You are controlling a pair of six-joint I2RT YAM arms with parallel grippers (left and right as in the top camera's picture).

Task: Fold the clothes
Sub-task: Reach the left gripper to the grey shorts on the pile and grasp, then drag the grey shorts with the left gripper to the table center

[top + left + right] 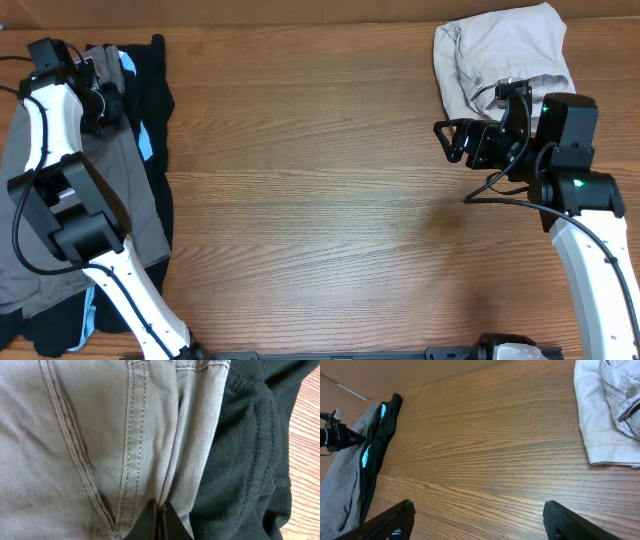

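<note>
The shorts lie on the black garment, so my left gripper will lift the fold, carry it toward the beige garment and release it above bare wood.
The grey shorts lie at the table's left edge, on top of the black garment with light-blue stripes. My left gripper is at the far end of the shorts. In the left wrist view its fingers are pinched together on a fold of the grey shorts, with the black garment beside them. The beige garment lies bunched at the far right. My right gripper is open and empty above bare wood, just left of it. The right wrist view shows its fingers spread wide.
The wooden table stretches between the two piles. In the right wrist view the beige garment is at the upper right and the grey and black pile at the far left, with the left arm's tip beside it.
</note>
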